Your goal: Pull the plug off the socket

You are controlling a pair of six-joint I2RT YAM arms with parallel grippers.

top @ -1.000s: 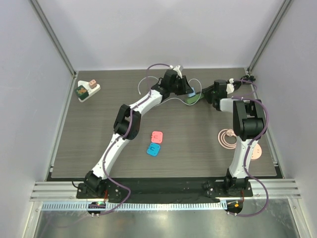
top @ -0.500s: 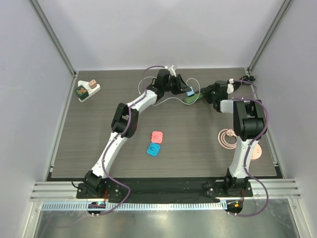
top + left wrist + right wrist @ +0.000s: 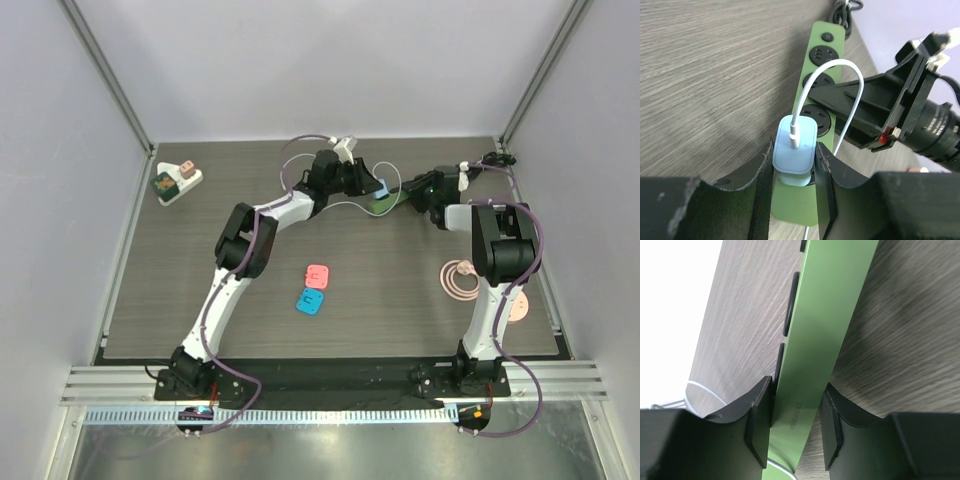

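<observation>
I should next raise the plug in my left gripper away from the green power strip [image 3: 385, 204], then move it back and down to let it go on the clear tabletop beyond the pink pad [image 3: 315, 245].
A light blue plug [image 3: 794, 149] with a white cable [image 3: 850, 70] sits between my left gripper's [image 3: 794, 170] black fingers, which are shut on its sides. It hangs just over the near end of the green power strip [image 3: 824, 75]; I cannot see its prongs. In the top view the plug [image 3: 382, 187] is beside the strip [image 3: 385, 204] at the back middle of the table. My right gripper [image 3: 796, 412] is shut on the strip's long edges [image 3: 825, 315] and holds it tilted on its side. In the top view that gripper [image 3: 413, 194] is right of the strip.
A white adapter block [image 3: 177, 182] with small plugs sits at the back left. A pink pad [image 3: 318, 274] and a blue pad [image 3: 310, 302] lie mid-table. A coiled pink cable [image 3: 460, 279] and a pink disc [image 3: 517, 308] lie at the right.
My left wrist has moved left and slightly to the front with the plug in its grip, and its cable loop has shifted. The right gripper has moved slightly left with the strip.
</observation>
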